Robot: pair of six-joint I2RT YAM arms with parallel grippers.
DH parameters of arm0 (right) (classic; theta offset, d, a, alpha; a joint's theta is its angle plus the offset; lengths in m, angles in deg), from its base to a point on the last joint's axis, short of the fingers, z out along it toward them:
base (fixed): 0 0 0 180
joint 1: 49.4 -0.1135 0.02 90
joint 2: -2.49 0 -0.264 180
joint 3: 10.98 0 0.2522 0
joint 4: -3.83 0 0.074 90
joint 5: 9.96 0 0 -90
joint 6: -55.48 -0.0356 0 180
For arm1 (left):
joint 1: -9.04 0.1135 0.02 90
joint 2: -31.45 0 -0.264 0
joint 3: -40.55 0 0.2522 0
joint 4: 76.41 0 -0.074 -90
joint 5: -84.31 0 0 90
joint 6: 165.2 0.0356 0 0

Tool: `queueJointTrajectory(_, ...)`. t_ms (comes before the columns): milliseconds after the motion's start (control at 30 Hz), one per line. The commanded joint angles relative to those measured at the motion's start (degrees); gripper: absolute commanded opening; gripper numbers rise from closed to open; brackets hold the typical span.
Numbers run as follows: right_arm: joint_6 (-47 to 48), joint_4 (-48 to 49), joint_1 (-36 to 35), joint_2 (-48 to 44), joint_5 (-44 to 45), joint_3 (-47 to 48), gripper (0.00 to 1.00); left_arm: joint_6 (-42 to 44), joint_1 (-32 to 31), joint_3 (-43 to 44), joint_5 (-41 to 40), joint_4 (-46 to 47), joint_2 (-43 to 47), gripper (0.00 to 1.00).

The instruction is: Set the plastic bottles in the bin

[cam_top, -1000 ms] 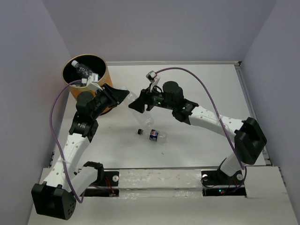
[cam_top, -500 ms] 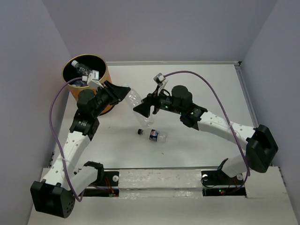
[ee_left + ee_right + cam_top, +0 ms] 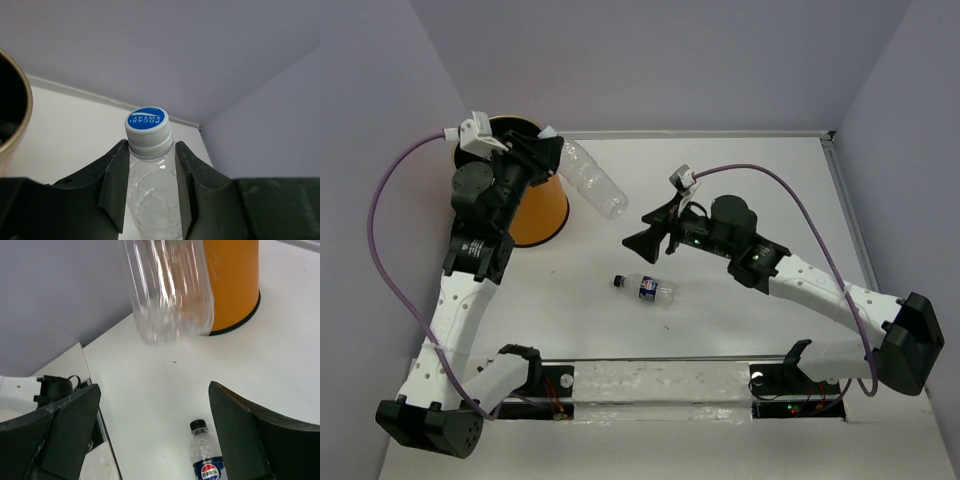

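The robot's left gripper should take the bottle to the left in the top view and down to the bin's opening and let go of it there, because the bottle is still outside the bin.
My left gripper (image 3: 555, 158) is shut on a clear plastic bottle (image 3: 592, 180) and holds it in the air just right of the orange bin (image 3: 540, 212). In the left wrist view the fingers (image 3: 115, 180) clamp its neck under the white cap with a blue top (image 3: 148, 131); the bin's rim (image 3: 22, 112) shows at the left. My right gripper (image 3: 638, 228) stands open and empty over mid-table. Its wrist view shows the held bottle (image 3: 167, 290) blurred above, the bin (image 3: 232, 285) behind. Another plastic bottle (image 3: 645, 289) with a black cap and dark label (image 3: 207, 462) lies on the table.
Purple-grey walls close in the white table on three sides, with a raised rail (image 3: 845, 200) along the right edge. Purple cables (image 3: 390, 250) loop off both wrists. A black clamp (image 3: 55, 387) sits by the table's near edge.
My right gripper opened, let go of the clear bottle and drew back to the right. My left arm rose and swung left with the bottle, up beside the bin.
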Motion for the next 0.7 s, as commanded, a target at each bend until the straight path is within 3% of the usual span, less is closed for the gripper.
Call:
queueJointTrajectory(0,2.64,-1.23,-0.71,-2.39,2.14,-3.41,0.94,4.06,3.42,6.58,-6.17,-0.23,-1.29,0.00)
queueJointTrajectory(67,2.99,-1.40,-0.71,-2.66,2.49,-4.65,0.94,3.88,5.54,8.16,-6.17,-0.06,-1.99,0.00)
queueJointTrajectory(300,5.01,-5.09,-0.18,-0.03,5.21,-7.65,0.97,5.55,13.44,13.35,-23.71,-1.38,-3.40,0.00)
queueJointTrajectory(533,11.24,-14.39,-0.18,4.72,9.34,-5.36,0.97,11.52,14.25,19.57,-38.50,1.09,-9.54,0.00)
queueJointTrajectory(667,15.37,-19.94,-0.18,7.36,6.81,-4.40,0.98,17.06,14.25,18.45,-45.44,-0.06,-9.99,0.00)
